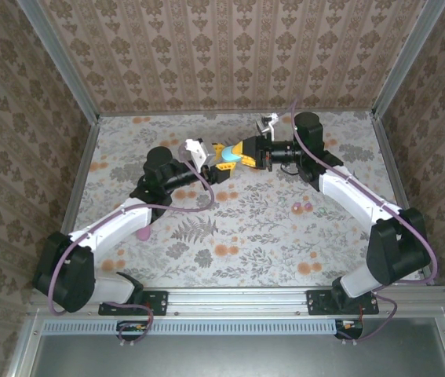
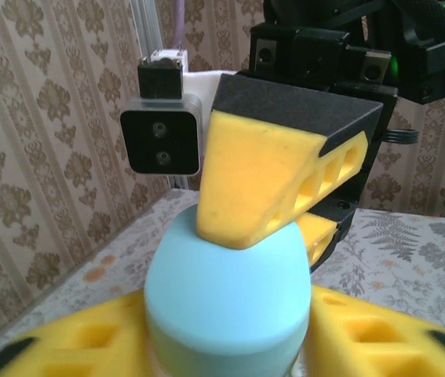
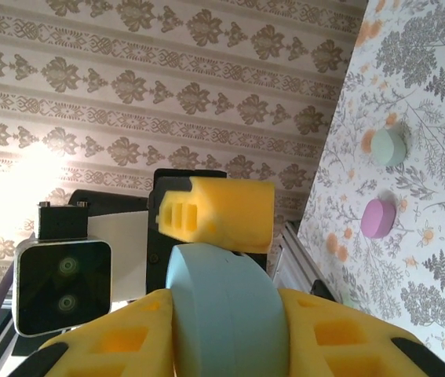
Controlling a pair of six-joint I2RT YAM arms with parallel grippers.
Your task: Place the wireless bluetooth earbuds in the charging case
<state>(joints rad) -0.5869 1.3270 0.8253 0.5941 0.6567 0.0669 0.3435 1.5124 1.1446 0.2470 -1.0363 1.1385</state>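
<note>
My right gripper will next lower the case [image 1: 231, 158] onto the bare tabletop between both arms and let go of it there, because the case is hanging in the air.
The pale blue, egg-shaped charging case [image 1: 231, 158] hangs above the middle of the table between both grippers. My left gripper [image 2: 226, 345] has its yellow fingers against the case's [image 2: 230, 290] two sides. From the opposite end my right gripper [image 3: 226, 338] is shut on the case [image 3: 222, 306], with one finger [image 2: 269, 173] over it and one under. The left gripper [image 1: 224, 162] and right gripper [image 1: 244, 151] meet nose to nose. Two earbuds lie on the table to the right, both pink, seen as small dots [image 1: 300, 206] in the top view.
A pink rounded thing [image 1: 142, 233] lies beside the left forearm. Papered walls with metal corner posts [image 1: 395, 55] close in the floral table [image 1: 246, 243] on three sides. Bare table lies in front of the arms.
</note>
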